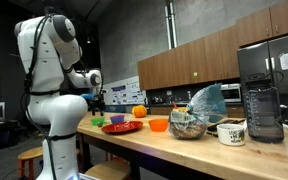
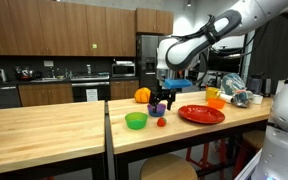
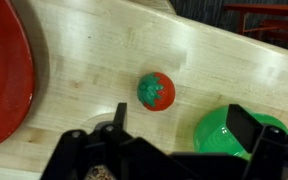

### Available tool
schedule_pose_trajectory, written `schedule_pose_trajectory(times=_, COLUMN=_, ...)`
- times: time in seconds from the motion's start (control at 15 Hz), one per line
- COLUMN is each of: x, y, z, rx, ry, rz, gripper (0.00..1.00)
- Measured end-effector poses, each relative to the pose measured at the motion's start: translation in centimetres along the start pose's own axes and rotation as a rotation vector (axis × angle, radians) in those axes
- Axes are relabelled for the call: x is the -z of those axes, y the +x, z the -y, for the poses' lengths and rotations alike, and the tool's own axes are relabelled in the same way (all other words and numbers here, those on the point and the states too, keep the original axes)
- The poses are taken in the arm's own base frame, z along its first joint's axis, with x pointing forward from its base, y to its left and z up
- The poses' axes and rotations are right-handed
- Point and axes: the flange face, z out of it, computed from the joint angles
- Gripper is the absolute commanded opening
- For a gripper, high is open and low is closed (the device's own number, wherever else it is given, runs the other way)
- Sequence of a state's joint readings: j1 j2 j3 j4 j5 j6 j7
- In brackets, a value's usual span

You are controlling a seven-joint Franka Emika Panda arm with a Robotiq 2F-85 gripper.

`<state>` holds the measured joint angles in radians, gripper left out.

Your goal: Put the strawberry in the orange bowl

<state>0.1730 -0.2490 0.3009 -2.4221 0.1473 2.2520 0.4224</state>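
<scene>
I will move my gripper almost straight down, because the strawberry is still below it, and lower it until its fingers are on both sides of the strawberry (image 2: 161,122) (image 3: 156,90).
The strawberry (image 3: 156,90), red with a green top, lies on the wooden counter between the green bowl (image 3: 234,135) and the red plate (image 3: 4,70). It also shows in an exterior view (image 2: 161,122). My gripper (image 3: 184,125) is open and empty, and hovers above the counter just short of the strawberry, one finger over the green bowl's rim. The gripper shows in both exterior views (image 2: 161,100) (image 1: 97,100). The small orange bowl (image 2: 215,102) (image 1: 158,124) stands beyond the red plate (image 2: 201,114), away from the gripper.
A round orange fruit (image 2: 142,95) and a purple object (image 2: 158,107) sit behind the strawberry. The green bowl (image 2: 136,121) is near the counter's front. A bag of bread (image 1: 187,125), a mug (image 1: 231,132) and a water bottle (image 1: 262,100) stand further along the counter.
</scene>
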Motion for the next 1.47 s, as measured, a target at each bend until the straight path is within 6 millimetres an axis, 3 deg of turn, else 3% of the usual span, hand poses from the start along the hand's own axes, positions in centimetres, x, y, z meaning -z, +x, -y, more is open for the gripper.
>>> schedule_pose_trajectory(times=0.47, x=-3.4, y=0.7, z=-0.1, rx=0.016, ry=-0.031, rz=0.029, gripper=1.00)
schedule_pose_trajectory(times=0.53, x=-3.8, y=0.8, z=-0.1, rx=0.014, ry=-0.036, rz=0.035, gripper=0.75)
schedule_pose_trajectory(times=0.73, x=-5.1, y=1.0, z=-0.1, rx=0.007, ry=-0.037, rz=0.046, gripper=0.62)
schedule_pose_trajectory(times=1.0, x=-6.0, y=1.1, z=0.0, rx=-0.002, ry=-0.036, rz=0.056, gripper=0.29)
schedule_pose_trajectory(times=1.07, x=-6.1, y=1.1, z=0.0, rx=-0.006, ry=-0.037, rz=0.058, gripper=0.25)
schedule_pose_trajectory(times=1.47, x=-5.7, y=1.1, z=0.4, rx=-0.014, ry=-0.032, rz=0.049, gripper=0.25)
